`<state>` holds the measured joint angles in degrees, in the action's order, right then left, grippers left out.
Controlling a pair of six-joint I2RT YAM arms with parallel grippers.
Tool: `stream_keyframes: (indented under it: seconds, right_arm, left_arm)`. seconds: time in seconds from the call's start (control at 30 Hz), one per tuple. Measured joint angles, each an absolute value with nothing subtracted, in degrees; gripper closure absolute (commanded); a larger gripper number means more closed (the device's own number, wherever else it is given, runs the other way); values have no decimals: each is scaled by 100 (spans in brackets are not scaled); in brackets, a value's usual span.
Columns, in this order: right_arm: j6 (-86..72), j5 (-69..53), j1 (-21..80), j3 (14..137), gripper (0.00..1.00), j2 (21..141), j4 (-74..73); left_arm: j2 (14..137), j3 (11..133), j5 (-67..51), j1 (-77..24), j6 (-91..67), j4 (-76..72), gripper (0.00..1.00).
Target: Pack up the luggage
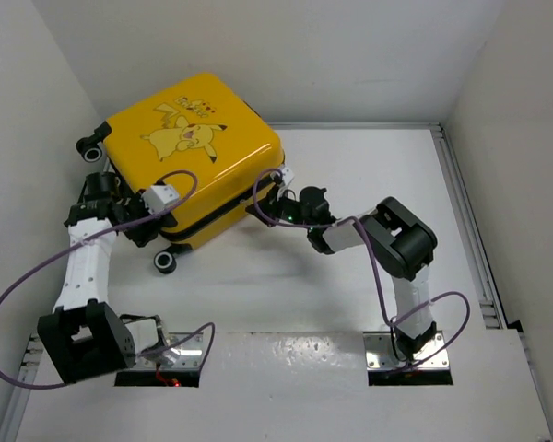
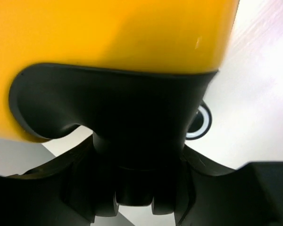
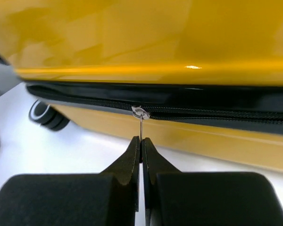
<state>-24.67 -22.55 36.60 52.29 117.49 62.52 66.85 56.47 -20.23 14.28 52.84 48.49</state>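
Observation:
The luggage's wheel next goes toward the white wall (image 1: 48,175) left of my left gripper in the top view, bracing the luggage (image 1: 189,138) for zipping before release.
The yellow Pikachu luggage (image 1: 189,138) lies flat and closed at the back left of the table. My right gripper (image 1: 269,198) is at its near right side. In the right wrist view it (image 3: 141,141) is shut on the thin metal zipper pull (image 3: 140,125), which hangs from the slider on the black zipper band (image 3: 217,115). My left gripper (image 1: 140,221) is at the luggage's near left corner. In the left wrist view it (image 2: 134,188) is closed around a black caster wheel (image 2: 132,186) under the black wheel housing (image 2: 118,108).
Another black wheel (image 1: 164,261) sticks out at the luggage's near corner, and one more (image 1: 90,145) at the far left by the wall. White walls enclose the table on the left, back and right. A metal rail (image 1: 465,221) runs along the right edge.

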Motion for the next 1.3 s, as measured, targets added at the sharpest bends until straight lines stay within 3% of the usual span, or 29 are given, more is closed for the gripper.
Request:
stream_keyframes:
  seconds: [0.3, 0.63, 1.03, 1.3]
  right_arm:
    - [-2268, -1562, 3739, 5004, 100, 11290, 6062]
    - [-2064, -1356, 3450, 5601, 100, 11581, 5782]
    - [-1356, -1339, 2390, 5708, 100, 11646, 5813]
    - [-1175, -1468, 2121, 6899, 100, 12484, 5664]
  left_arm:
    - [7913, 6442, -2453, 2174, 6191, 5618, 100]
    - [8088, 6477, -2582, 2185, 6071, 5247, 100]
    - [8357, 6477, -2515, 2187, 5990, 4851, 100]
    - [8543, 6477, -2392, 2189, 6134, 4646, 100]
